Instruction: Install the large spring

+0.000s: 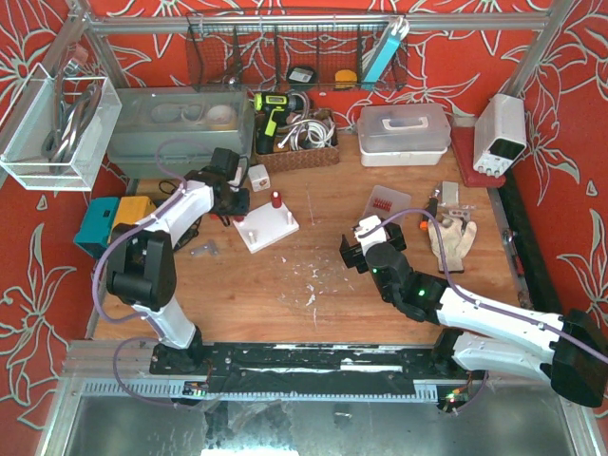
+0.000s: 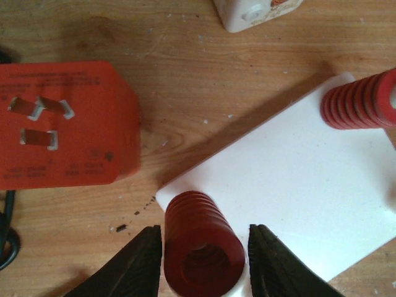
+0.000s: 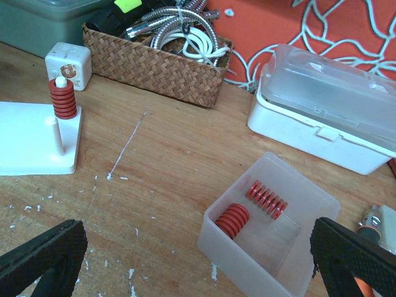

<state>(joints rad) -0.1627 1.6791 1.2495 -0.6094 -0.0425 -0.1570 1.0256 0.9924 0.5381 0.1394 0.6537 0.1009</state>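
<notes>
I will next reach my right gripper outward, tilt it down and lower it over the far spring's lower coils, outward and below, inside the clear box.
In the left wrist view a large red spring point(image 2: 201, 241) stands upright at the near corner of the white peg base point(image 2: 297, 179). My left gripper point(image 2: 204, 230) is open and straddles this spring, with a narrow gap on each side. A second red spring point(image 2: 362, 99) sits on the far peg and also shows in the right wrist view point(image 3: 62, 99), next to a bare peg point(image 3: 57, 133). In the top view my left gripper point(image 1: 231, 201) is at the base's left end point(image 1: 269, 233). My right gripper point(image 1: 366, 249) is wide open and empty above the table.
A clear box point(image 3: 309, 247) holds two more red springs point(image 3: 233, 221). An orange plug adapter point(image 2: 62, 124) and a white cube point(image 2: 253, 12) lie beside the base. A wicker basket point(image 3: 154, 62) and a white lidded box point(image 3: 328, 111) stand behind.
</notes>
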